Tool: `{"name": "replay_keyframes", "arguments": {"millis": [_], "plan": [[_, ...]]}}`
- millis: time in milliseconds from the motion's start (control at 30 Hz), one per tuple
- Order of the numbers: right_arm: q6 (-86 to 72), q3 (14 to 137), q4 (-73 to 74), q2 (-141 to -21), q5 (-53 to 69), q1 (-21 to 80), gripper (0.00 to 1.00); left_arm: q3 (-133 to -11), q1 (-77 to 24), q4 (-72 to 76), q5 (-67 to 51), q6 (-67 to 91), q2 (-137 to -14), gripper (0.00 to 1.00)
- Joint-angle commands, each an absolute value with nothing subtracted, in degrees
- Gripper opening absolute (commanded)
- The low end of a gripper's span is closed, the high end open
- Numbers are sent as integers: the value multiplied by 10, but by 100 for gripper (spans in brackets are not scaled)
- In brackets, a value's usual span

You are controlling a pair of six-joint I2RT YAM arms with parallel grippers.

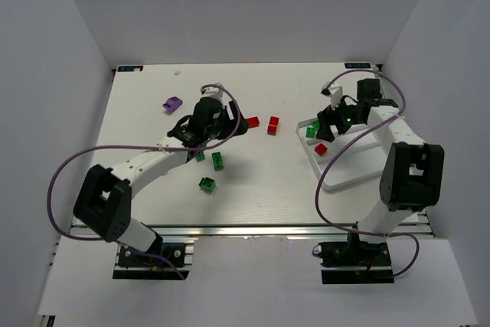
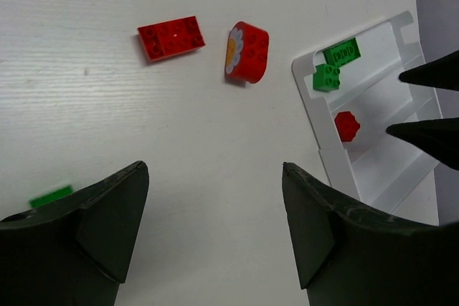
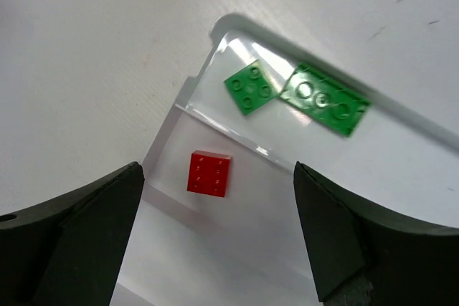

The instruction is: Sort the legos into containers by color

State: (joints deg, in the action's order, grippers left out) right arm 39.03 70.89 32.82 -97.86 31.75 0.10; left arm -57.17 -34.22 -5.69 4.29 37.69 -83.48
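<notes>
My left gripper moves across to its right in the top view and down onto the rounded red lego next, since it lies below, still outside the tray (image 1: pixel 346 174).
The white tray (image 1: pixel 346 174) lies at the right. Two green legos (image 3: pixel 249 88) (image 3: pixel 324 98) lie in its far compartment and one red lego (image 3: pixel 210 173) in the middle one. My right gripper (image 3: pixel 217 202) is open and empty just above that red lego (image 1: pixel 321 149). My left gripper (image 2: pixel 215 209) is open and empty above bare table. A flat red lego (image 2: pixel 171 37) and a rounded red lego with a flower face (image 2: pixel 247 51) lie ahead of it. Green legos (image 1: pixel 219 161) (image 1: pixel 207 184) lie under the left arm. A purple lego (image 1: pixel 173 103) lies far left.
The tray's far left corner shows in the left wrist view, with my right gripper's fingertips (image 2: pixel 423 77) over the tray. A small green lego (image 2: pixel 50 195) peeks beside the left finger. White walls close the table on three sides.
</notes>
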Motion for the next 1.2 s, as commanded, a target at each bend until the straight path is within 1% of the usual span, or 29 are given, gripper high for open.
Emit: {"name": "replay_keyframes", "arguments": {"millis": [0,67,167,200,233,267,300,367,467,500,600,700,733,967,1167], "plan": [[351,701,255,-911,376,-38,89,-643,-340,-63,-17,351,-878,83],[351,714,277,-914,416,-50,89,-683,-340,-69,-35,345,-918,81],[374,748,342,-932,459,-57,75,-743,-341,-90,-52,331,-976,75],[374,751,348,-932,466,-58,65,-758,-342,-97,-55,328,-990,74],[373,751,351,-927,475,-58,60,-773,-344,-109,-60,321,-1018,72],[372,751,351,-923,477,-58,56,-788,-345,-109,-60,321,-1019,71],[369,745,346,-919,480,-58,48,-819,-348,-121,-62,312,-1044,69],[360,737,338,-906,482,-59,44,-851,-356,-140,-61,299,-1070,65],[346,730,326,-893,480,-59,45,-915,-367,-176,-53,284,-1123,62],[341,724,322,-891,479,-60,48,-932,-371,-186,-48,280,-1137,62],[330,715,309,-885,476,-62,54,-993,-387,-217,-28,261,-1186,63],[318,710,300,-884,476,-64,57,-1051,-401,-253,-6,244,-1231,65],[317,708,299,-883,478,-66,58,-1079,-406,-264,30,242,-1253,65],[313,701,294,-882,483,-73,61,-1156,-425,-307,78,222,-1321,66],[310,696,287,-882,487,-76,61,-1171,-439,-311,121,206,-1341,66]]}}
